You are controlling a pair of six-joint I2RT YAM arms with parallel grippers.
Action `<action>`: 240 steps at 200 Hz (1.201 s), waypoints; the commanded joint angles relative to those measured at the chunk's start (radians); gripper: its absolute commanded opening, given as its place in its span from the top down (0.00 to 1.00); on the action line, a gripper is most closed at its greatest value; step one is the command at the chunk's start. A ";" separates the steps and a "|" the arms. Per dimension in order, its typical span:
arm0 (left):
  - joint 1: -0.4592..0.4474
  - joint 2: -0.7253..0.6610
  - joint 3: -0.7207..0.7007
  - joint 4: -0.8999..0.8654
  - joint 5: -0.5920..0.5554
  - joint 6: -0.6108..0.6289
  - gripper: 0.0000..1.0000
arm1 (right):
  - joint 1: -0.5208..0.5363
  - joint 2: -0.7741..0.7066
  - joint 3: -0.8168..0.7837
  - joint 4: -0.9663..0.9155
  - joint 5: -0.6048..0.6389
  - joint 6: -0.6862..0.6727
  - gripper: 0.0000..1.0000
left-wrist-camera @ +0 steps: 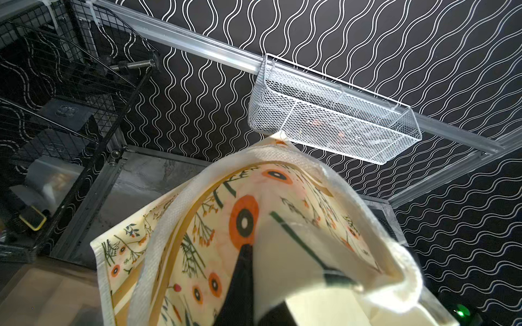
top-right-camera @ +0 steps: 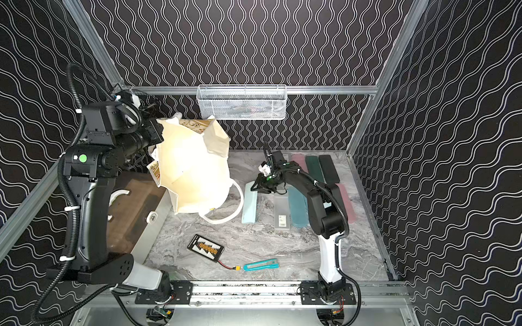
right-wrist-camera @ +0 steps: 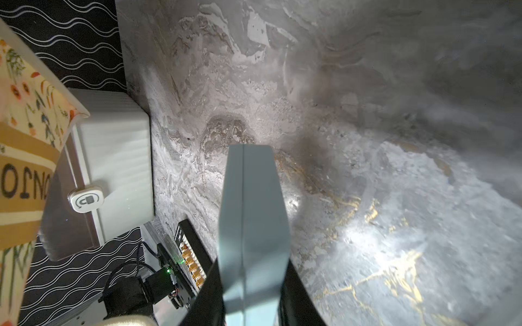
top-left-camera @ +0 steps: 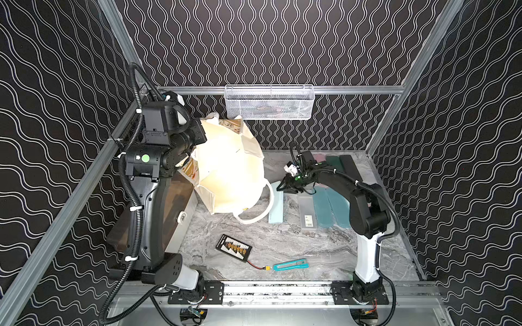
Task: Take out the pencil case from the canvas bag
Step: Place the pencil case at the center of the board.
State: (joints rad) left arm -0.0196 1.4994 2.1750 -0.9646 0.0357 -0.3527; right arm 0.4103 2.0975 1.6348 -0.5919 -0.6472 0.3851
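Note:
The pencil case [top-left-camera: 276, 206] is already outside the canvas bag, so I will lower it with my right gripper onto bare tabletop beside the loop handle and let it go.
The canvas bag [top-left-camera: 228, 169] [top-right-camera: 195, 175] hangs lifted and tilted at the back left, with its loop handle [top-left-camera: 255, 216] drooping to the table. My left gripper [left-wrist-camera: 260, 282] is shut on the bag's cream fabric next to the printed face [left-wrist-camera: 243, 217]; one black finger [left-wrist-camera: 243, 282] shows and the other is mostly covered by cloth. A light blue pencil case [top-left-camera: 276, 206] [top-right-camera: 250, 206] [right-wrist-camera: 251, 211] lies just right of the bag, outside it. My right gripper [top-left-camera: 285, 185] [top-right-camera: 258, 185] [right-wrist-camera: 253, 265] is shut on its far end. I cannot tell whether the case touches the table.
Several flat cases [top-left-camera: 329, 206] lie in rows under and behind the right arm. A black connector board [top-left-camera: 233, 248] and a teal utility knife [top-left-camera: 291, 265] lie near the front. A white mesh basket [top-left-camera: 269, 103] hangs on the back wall. A brown-topped white box [top-left-camera: 180, 209] stands at the left.

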 commanded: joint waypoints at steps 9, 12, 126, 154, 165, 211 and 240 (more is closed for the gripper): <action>0.003 0.019 0.029 0.049 0.031 -0.002 1.00 | -0.004 0.056 0.024 0.037 -0.069 0.012 0.85; 0.003 0.020 0.031 0.048 0.033 -0.001 1.00 | -0.005 0.063 0.026 0.037 -0.073 0.012 0.85; 0.003 0.071 0.070 0.042 0.076 -0.007 1.00 | -0.009 0.015 -0.001 0.042 0.152 -0.018 0.42; 0.003 0.109 0.095 0.054 0.094 -0.022 1.00 | -0.003 -0.107 -0.101 0.108 0.245 0.011 0.40; 0.002 0.134 0.122 0.056 0.102 -0.027 1.00 | 0.008 -0.157 -0.151 0.137 0.291 0.023 0.39; 0.002 0.261 0.287 0.052 0.091 -0.032 1.00 | 0.143 -0.318 -0.318 0.174 0.522 0.018 0.34; 0.004 0.316 0.332 0.085 0.076 -0.033 1.00 | 0.249 -0.374 -0.395 0.187 0.660 0.034 0.24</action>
State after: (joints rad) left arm -0.0196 1.7832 2.4748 -0.9844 0.1287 -0.3721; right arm 0.6075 1.7592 1.2835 -0.4427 -0.1562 0.4007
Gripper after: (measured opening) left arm 0.062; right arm 0.714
